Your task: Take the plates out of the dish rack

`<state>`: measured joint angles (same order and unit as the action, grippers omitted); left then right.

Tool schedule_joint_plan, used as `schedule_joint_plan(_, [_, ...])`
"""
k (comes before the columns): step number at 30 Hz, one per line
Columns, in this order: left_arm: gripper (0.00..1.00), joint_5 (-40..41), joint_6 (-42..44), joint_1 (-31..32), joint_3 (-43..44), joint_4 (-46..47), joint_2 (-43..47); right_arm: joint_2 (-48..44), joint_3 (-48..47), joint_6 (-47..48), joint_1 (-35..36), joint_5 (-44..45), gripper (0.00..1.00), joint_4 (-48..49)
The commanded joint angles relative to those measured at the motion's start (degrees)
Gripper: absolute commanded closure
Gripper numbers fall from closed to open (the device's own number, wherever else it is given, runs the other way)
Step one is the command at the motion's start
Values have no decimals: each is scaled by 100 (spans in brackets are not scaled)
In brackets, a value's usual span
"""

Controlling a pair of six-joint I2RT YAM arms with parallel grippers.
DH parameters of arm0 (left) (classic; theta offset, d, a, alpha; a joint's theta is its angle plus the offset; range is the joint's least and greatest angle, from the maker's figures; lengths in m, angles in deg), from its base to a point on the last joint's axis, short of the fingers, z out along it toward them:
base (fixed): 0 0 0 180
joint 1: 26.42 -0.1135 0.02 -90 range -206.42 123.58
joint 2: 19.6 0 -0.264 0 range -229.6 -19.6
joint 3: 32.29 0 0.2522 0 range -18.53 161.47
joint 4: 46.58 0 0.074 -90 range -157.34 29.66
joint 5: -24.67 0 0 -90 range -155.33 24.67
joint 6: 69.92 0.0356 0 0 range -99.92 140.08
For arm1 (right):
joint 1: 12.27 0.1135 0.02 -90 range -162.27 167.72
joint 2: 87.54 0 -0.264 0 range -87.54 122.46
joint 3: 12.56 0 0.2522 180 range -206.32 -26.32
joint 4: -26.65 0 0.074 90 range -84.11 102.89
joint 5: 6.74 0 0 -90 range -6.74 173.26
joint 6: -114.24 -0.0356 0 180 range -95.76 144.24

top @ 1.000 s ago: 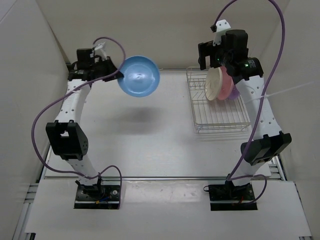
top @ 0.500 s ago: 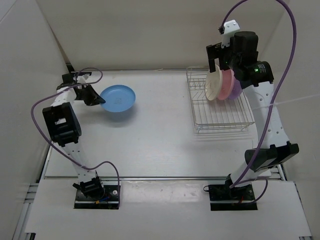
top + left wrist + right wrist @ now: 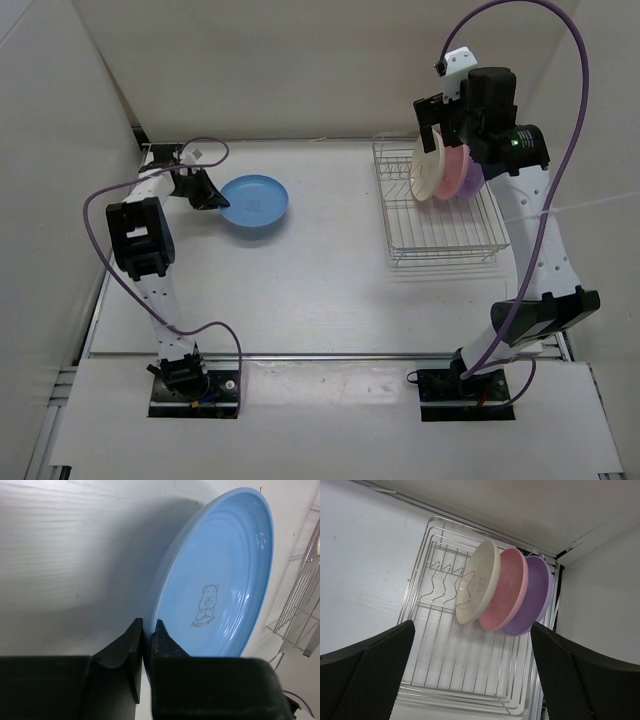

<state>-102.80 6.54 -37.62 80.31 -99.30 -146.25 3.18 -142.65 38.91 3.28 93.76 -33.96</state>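
Note:
The light blue plate (image 3: 255,205) still hovers, as its offset shadow shows; my left gripper should lower it onto the table next, then release its rim.
My left gripper (image 3: 212,200) is shut on the rim of the light blue plate (image 3: 255,205), which sits low over the table at the back left. In the left wrist view the fingertips pinch the near rim of the plate (image 3: 220,580), which is tilted, and my left gripper (image 3: 147,626) is closed on it. The cream-white plate (image 3: 427,167), pink plate (image 3: 450,172) and purple plate (image 3: 470,180) stand on edge in the dish rack (image 3: 440,240). My right gripper (image 3: 447,125) is open and empty above them. The right wrist view shows the cream-white (image 3: 480,580), pink (image 3: 507,590) and purple (image 3: 535,597) plates in the rack (image 3: 460,675).
White walls close in the table at the back and both sides. The rack stands at the back right, near the right wall. The right arm's purple cable (image 3: 560,150) loops over the rack.
My left arm has swung the blue plate down and left, from held high facing the camera to low over the table. My right gripper has risen slightly above the rack.

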Motion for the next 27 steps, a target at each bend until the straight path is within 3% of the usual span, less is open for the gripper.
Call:
schedule_joint_plan(1, [89, 82, 1, 65, 214, 55, -87, -230, 32, 123, 18, 110, 0, 62])
schedule_joint_plan(16, [87, 319, 53, -14, 389, -50, -439, -230, 32, 123, 18, 163, 0, 62])
schedule_joint_plan(22, [64, 451, 53, 153, 574, -103, -545, -230, 32, 176, 18, 215, 0, 62])
schedule_joint_plan(24, [42, 574, 53, 214, 574, -156, -545, -230, 32, 176, 18, 215, 0, 62])
schedule_joint_plan(27, [24, 654, 53, 337, 627, -296, -545, -230, 32, 176, 18, 163, 0, 62])
